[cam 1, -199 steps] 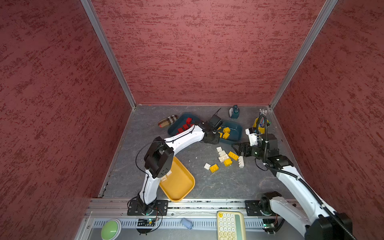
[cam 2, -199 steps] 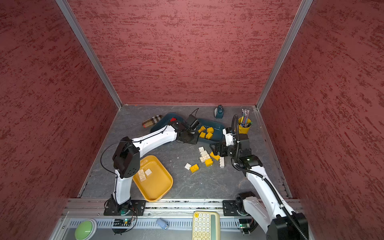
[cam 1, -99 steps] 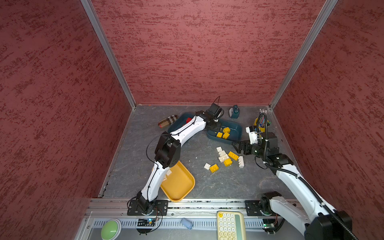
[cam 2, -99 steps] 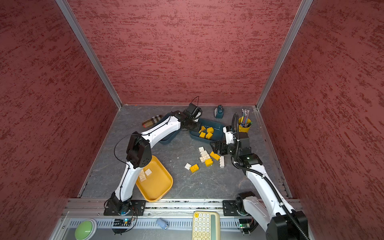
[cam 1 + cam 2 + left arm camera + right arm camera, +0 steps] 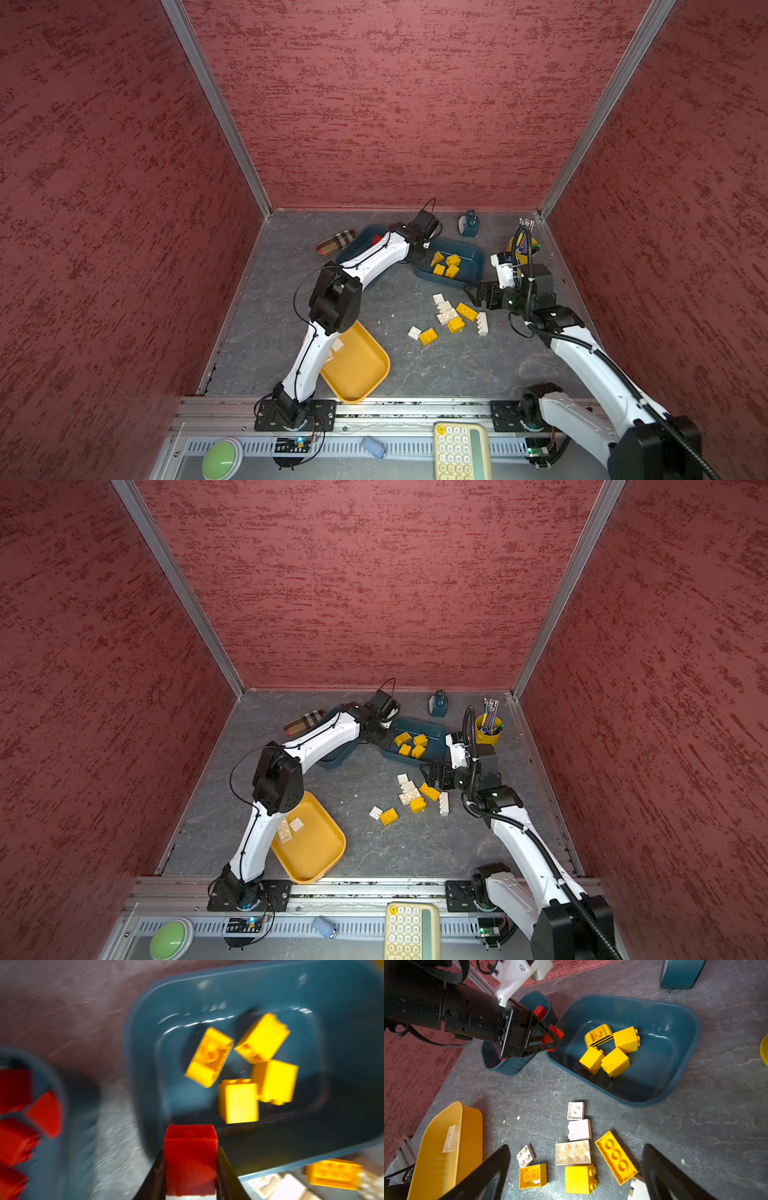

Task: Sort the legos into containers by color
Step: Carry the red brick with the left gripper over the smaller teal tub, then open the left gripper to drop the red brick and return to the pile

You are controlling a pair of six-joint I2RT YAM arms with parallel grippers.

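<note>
The teal container of matching red legos sits across the gap and below, so next my left gripper swings over its inside and releases the lego.
My left gripper (image 5: 191, 1153) is shut on a red lego (image 5: 190, 1159). It hangs over the gap between the two teal containers, at the rim of the one (image 5: 141, 1064) holding several yellow legos (image 5: 239, 1101). The other teal container (image 5: 62, 1126) holds red legos. In both top views the left gripper (image 5: 419, 253) (image 5: 376, 733) is at the back. My right gripper (image 5: 576, 1147) stands open above loose white and yellow legos (image 5: 449, 316) on the table. The mustard container (image 5: 316, 854) at the front holds two white legos (image 5: 291, 829).
A yellow cup with pens (image 5: 488, 729) stands at the back right, behind the right wrist. A small teal object (image 5: 469, 224) and a plaid pouch (image 5: 336, 243) lie along the back. A keypad (image 5: 459, 451) and a green button (image 5: 222, 457) sit beyond the front rail.
The left arm has stretched toward the back trays, its elbow shifting right, with the red lego still held. The right arm has barely moved.
</note>
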